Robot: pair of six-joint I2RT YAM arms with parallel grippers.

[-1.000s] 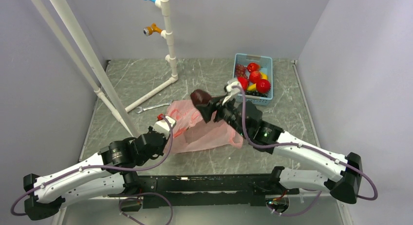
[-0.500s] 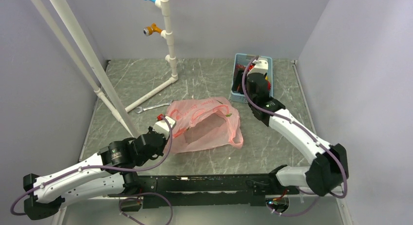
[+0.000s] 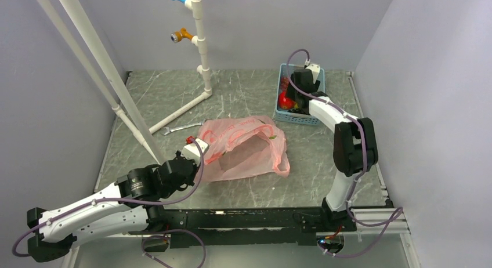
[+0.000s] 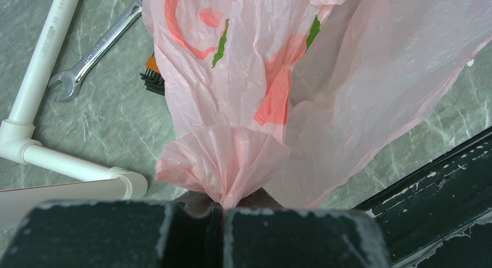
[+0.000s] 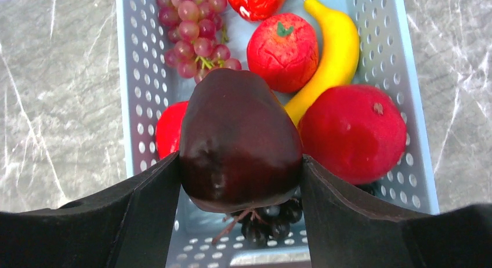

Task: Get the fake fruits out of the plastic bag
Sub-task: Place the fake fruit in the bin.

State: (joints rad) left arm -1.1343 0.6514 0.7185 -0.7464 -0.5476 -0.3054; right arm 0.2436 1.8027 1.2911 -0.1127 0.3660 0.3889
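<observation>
I will next move the dark red-brown fruit in my right gripper outward over the basket and release it, as the open gap beside the reddish grapes is outward.
The pink plastic bag (image 3: 243,149) lies mid-table, mouth toward the right; it fills the left wrist view (image 4: 325,76). My left gripper (image 3: 188,159) is shut on a bunched corner of the bag (image 4: 223,163). My right gripper (image 3: 293,91) is over the blue basket (image 3: 318,82), shut on a dark red-brown fruit (image 5: 238,140) held above the basket's inside. In the basket (image 5: 130,105) lie reddish grapes (image 5: 191,33), a red round fruit (image 5: 354,131), a red apple-like fruit (image 5: 281,50), another red piece (image 5: 168,129) and one at the top (image 5: 255,1).
A yellow banana (image 5: 328,53) and a small black grape bunch (image 5: 272,218) lie in the basket. A wrench (image 3: 181,127) and a white pipe frame (image 3: 200,59) stand left of the bag. A black rail (image 4: 441,187) runs along the near table edge.
My right arm has swung from above the bag to the far-right basket, carrying the dark fruit. The left gripper has kept its hold on the bag.
</observation>
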